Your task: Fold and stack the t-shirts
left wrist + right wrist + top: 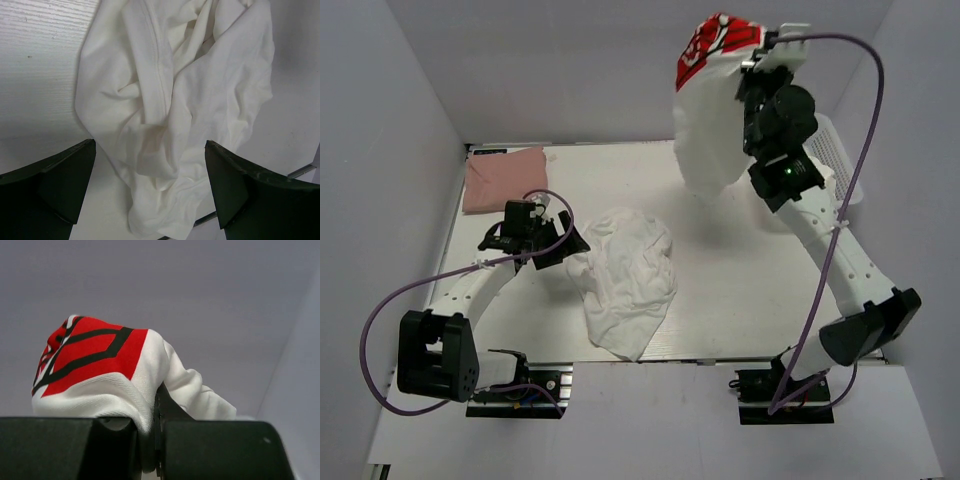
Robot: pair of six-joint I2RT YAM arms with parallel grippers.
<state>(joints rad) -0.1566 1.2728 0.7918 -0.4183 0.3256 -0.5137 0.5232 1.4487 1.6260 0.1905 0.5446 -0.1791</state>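
Note:
The mesh basket [832, 160] stands below on the right in the top view, so I will move my right gripper that way, lower it and let go of the t-shirt with the print.
My right gripper [748, 62] is raised high at the back right, shut on a white t-shirt with a red and black print [712, 110] that hangs down from it above the table. In the right wrist view the cloth [105, 375] is pinched between the shut jaws of that gripper [155, 410]. A crumpled white t-shirt [625, 275] lies in the middle of the table. My left gripper [568, 245] stands open just left of it; in the left wrist view the white cloth [175, 100] lies between and beyond the open fingers [65, 175]. A folded dusty-pink t-shirt [503, 178] rests at the back left.
A white mesh basket [840, 160] stands at the back right, partly behind the right arm. Grey walls close in the table [740, 300] on three sides. The table's front edge runs just ahead of the arm bases.

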